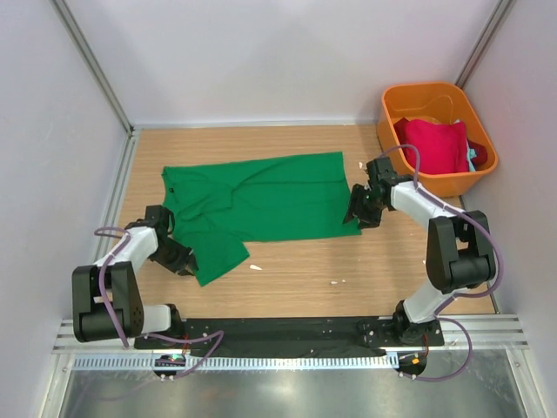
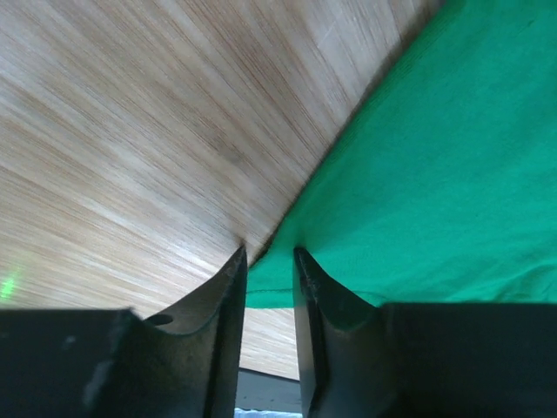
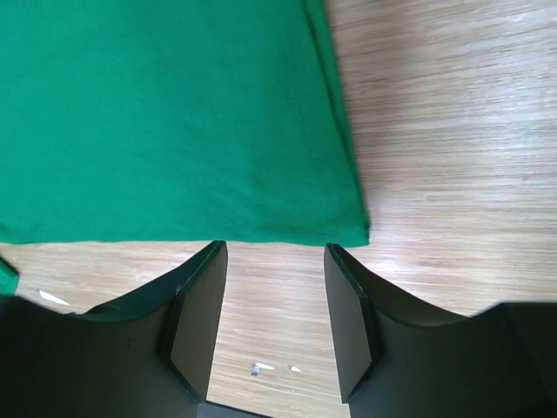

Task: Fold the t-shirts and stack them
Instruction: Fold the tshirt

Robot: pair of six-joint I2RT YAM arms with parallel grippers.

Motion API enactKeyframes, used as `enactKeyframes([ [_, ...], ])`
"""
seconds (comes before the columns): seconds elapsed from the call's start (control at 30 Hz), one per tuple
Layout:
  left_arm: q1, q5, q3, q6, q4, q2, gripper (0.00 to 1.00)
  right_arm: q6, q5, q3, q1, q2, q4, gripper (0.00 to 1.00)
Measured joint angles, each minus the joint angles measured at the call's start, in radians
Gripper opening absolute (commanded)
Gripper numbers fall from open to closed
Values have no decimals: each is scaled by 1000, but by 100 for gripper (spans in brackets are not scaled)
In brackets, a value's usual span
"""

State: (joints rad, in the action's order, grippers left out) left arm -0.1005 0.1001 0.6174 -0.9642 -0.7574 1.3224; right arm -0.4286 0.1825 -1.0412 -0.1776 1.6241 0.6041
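Note:
The shirt's near hem corner (image 1: 358, 232) (image 3: 355, 233) is still outside my open fingers. I will lower my right gripper toward the right in its wrist view onto that corner to close.
A bright green t-shirt (image 1: 270, 200) lies spread flat on the wooden table, one sleeve reaching toward the near left. My left gripper (image 1: 180, 259) sits at that sleeve's edge. In the left wrist view its jaws (image 2: 270, 252) stand narrowly apart, open, with the green hem (image 2: 435, 157) lying between the tips. My right gripper (image 1: 359, 216) is at the shirt's near right corner. It is part open, just short of the hem (image 3: 174, 113), with only bare wood between its fingers. A crimson t-shirt (image 1: 433, 144) and a bit of a teal one (image 1: 473, 155) lie in the bin.
The orange plastic bin (image 1: 409, 94) stands at the far right corner against the wall. Small white scraps (image 1: 255, 267) (image 1: 338, 281) lie on the wood near the front. White walls close the table on three sides. A metal rail runs along the near edge.

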Motion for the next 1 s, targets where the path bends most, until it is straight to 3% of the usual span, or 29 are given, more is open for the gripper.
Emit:
enactKeyframes([
  [0.13, 0, 24, 9, 1, 9, 24, 4, -20, 1, 14, 34, 18, -14, 54],
  [0.2, 0, 31, 11, 5, 16, 29, 0, -30, 3, 25, 51, 21, -18, 54],
  [0.7, 1, 3, 2, 25, 64, -90, 0, -143, 50, 129, 84, 21, -95, 44],
  [0.77, 1, 1, 2, 25, 63, -108, 0, -151, 55, 133, 85, 21, -108, 38],
  [0.8, 1, 0, 2, 25, 61, -114, 0, -153, 56, 136, 85, 21, -116, 26],
  [0.93, 1, -3, 1, 24, 51, -126, 0, -149, 52, 147, 85, 23, -126, 8],
  [1.0, 1, -5, 1, 22, 34, -141, 0, -146, 52, 152, 85, 20, -124, 7],
])
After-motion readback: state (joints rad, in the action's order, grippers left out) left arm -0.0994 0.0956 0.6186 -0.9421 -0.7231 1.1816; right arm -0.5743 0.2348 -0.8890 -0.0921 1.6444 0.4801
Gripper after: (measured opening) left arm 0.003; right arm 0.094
